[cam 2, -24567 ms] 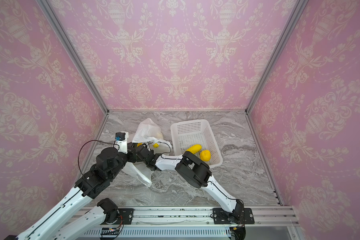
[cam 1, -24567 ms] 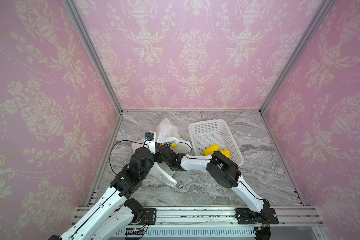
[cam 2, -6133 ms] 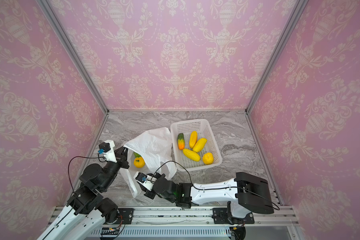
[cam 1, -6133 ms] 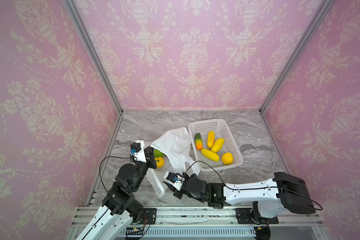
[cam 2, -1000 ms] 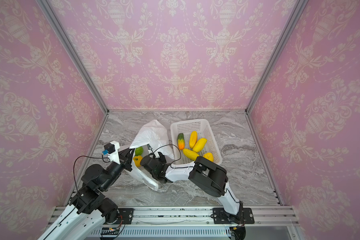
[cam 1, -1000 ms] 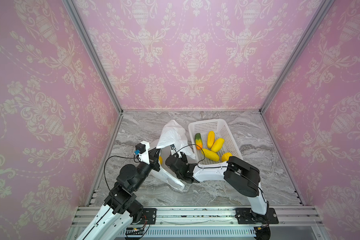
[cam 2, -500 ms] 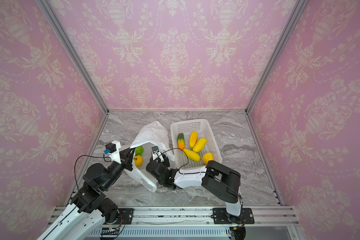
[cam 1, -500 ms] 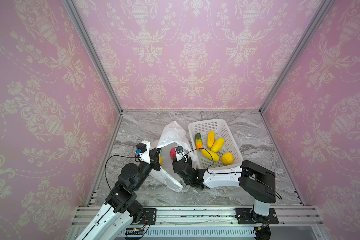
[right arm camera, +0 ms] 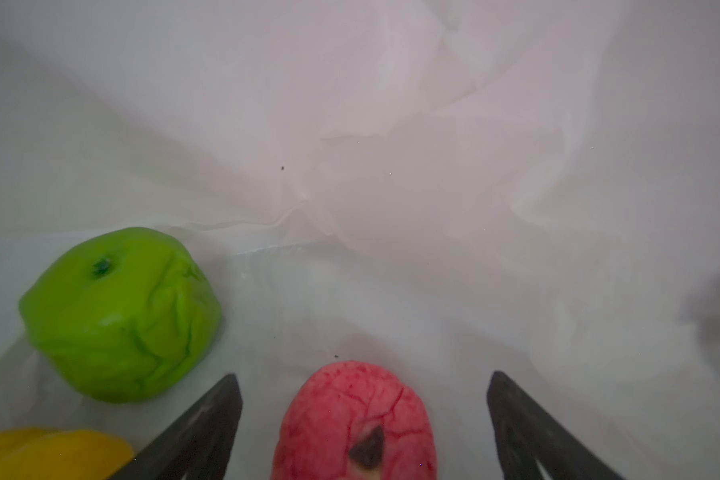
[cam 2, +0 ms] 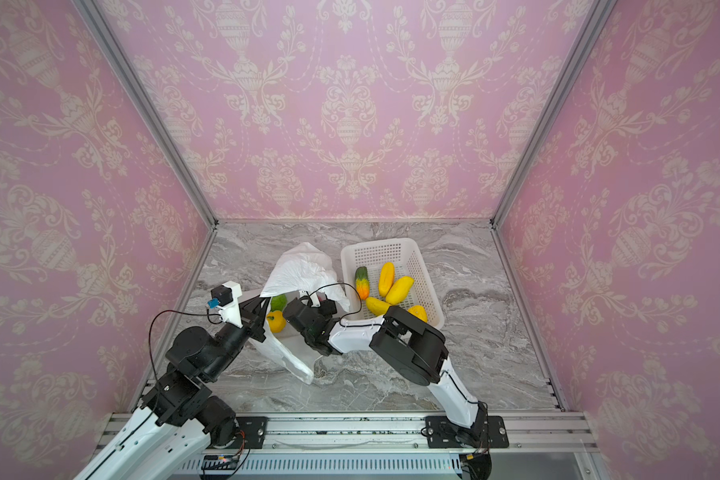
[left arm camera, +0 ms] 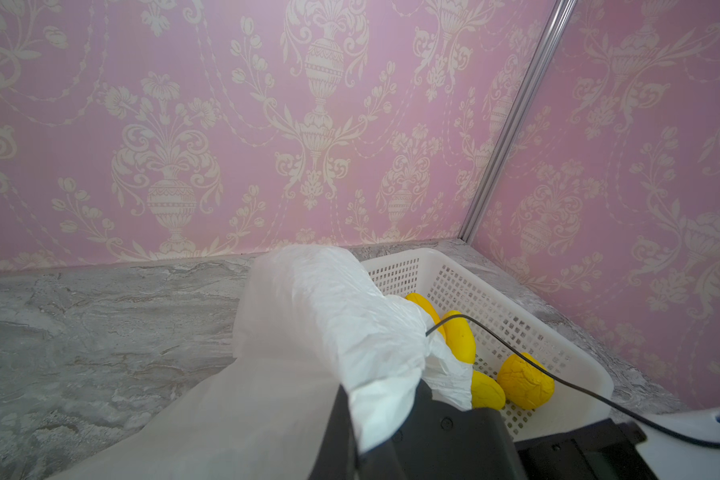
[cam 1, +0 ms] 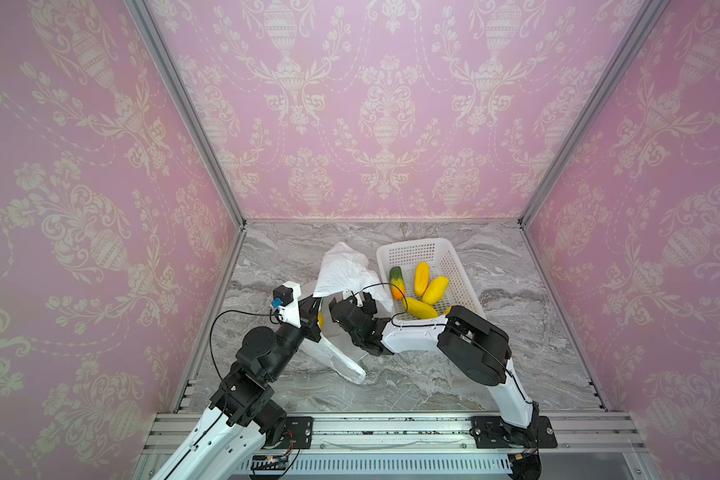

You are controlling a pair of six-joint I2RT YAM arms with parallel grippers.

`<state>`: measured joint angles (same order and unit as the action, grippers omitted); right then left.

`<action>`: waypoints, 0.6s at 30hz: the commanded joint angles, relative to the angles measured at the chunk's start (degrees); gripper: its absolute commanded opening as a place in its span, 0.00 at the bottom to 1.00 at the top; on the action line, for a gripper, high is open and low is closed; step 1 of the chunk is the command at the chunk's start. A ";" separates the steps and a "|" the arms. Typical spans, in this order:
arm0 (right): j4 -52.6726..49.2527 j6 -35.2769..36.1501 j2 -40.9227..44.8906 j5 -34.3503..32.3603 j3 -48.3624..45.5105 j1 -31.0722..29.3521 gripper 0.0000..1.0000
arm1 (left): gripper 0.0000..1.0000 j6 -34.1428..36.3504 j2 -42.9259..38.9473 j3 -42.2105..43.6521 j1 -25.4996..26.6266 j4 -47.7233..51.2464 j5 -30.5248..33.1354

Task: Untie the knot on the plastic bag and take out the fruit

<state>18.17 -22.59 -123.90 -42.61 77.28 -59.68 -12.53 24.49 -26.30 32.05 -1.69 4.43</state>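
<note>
The red fruit (right arm camera: 354,419) lies between the open fingers. My right gripper eases deeper into the bag next and shuts its fingers around the fruit.
The white plastic bag (cam 1: 346,270) (cam 2: 300,270) lies left of the basket with its mouth held up. My left gripper (left arm camera: 354,436) (cam 2: 258,309) is shut on the bag's edge. My right gripper (right arm camera: 362,376) reaches into the bag and is open. A red fruit (right arm camera: 354,419) lies between its fingers, touching neither. Inside the bag a bumpy green fruit (right arm camera: 121,316) (cam 2: 278,302) and a yellow fruit (right arm camera: 51,453) (cam 2: 276,322) lie beside it. The knot is not in view.
The white perforated basket (cam 1: 466,291) (left arm camera: 578,374) stands right of the bag. It holds several yellow fruits (cam 1: 421,278) and a green-to-orange one (cam 1: 396,282). The right arm's elbow (cam 1: 472,349) hangs over the basket's near corner. Pink walls close in three sides.
My right gripper's fingers have spread wide and let go of the red fruit. The right elbow has swung back to the left. The left gripper still holds the bag.
</note>
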 commanded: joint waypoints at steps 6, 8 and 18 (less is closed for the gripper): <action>-3.66 -1.95 -4.40 3.01 3.25 0.80 0.84 | 0.00 1.47 -0.05 -1.43 -0.15 -0.59 -0.91; -3.09 -1.60 -4.51 4.31 3.15 0.80 0.77 | 0.00 1.47 -0.06 -1.43 -0.15 -0.65 -0.76; 0.57 -0.85 7.95 5.40 -7.32 -1.16 0.44 | 0.00 2.52 3.08 -1.26 -0.15 -2.58 -0.14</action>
<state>16.05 -24.01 -122.56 -36.75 73.41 -59.42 -12.14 26.17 -26.30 32.05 -2.61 4.43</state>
